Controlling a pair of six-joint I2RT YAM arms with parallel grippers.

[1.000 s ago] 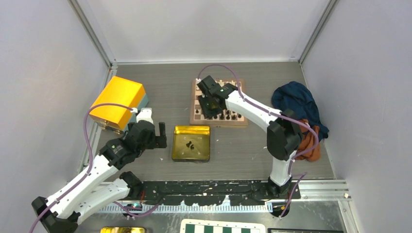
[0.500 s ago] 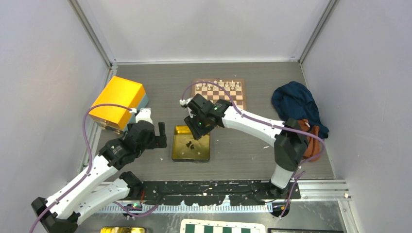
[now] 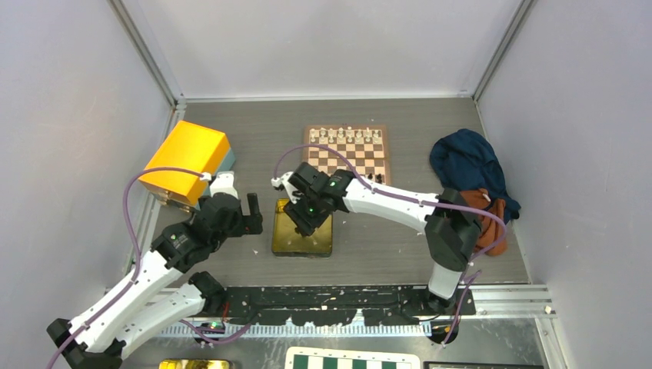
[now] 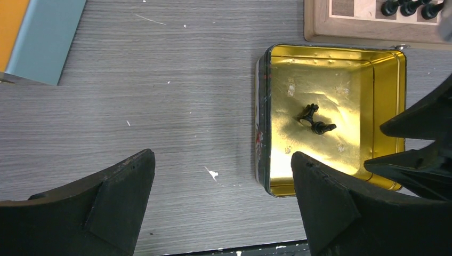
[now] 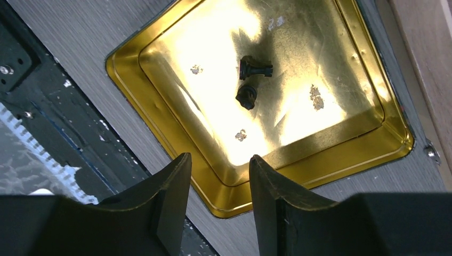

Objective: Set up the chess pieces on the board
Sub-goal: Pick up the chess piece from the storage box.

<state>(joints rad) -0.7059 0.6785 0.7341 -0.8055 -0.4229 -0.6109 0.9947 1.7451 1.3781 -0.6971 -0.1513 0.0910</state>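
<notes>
I need to move my right gripper down into the tin [image 5: 133, 80] next, onto the head end of the nearer black piece [image 5: 247, 101]. That piece lies below the gripper and points clear of the other.
The wooden board [image 3: 387, 154] lies at the back centre, with cream-white pieces [image 3: 346, 134] along its far row and black pieces [image 3: 375, 178] near its front right. Its near rim [image 4: 352, 29] shows in the left wrist view. Two black pieces [image 5: 250, 80] lie on their sides in an open gold tin [image 3: 288, 242], also seen in the left wrist view [image 4: 314, 120]. My right gripper [image 3: 304, 215] hovers over the tin [image 5: 133, 80], open and empty [image 5: 219, 160]. My left gripper [image 3: 250, 207] is wide open and empty [image 4: 223, 157] over bare table left of the tin [image 4: 264, 106].
A yellow box [image 3: 187, 161] stands at the left, its blue-grey side [image 4: 45, 37] in the left wrist view. Blue cloth [image 3: 469, 161] and orange cloth [image 3: 492, 223] lie at the right. A green-and-white checkered board [image 3: 354, 360] lies in front of the black base rail [image 3: 323, 296].
My right gripper has moved from over the board, toward the near left, to above the gold tin. The left arm has barely shifted.
</notes>
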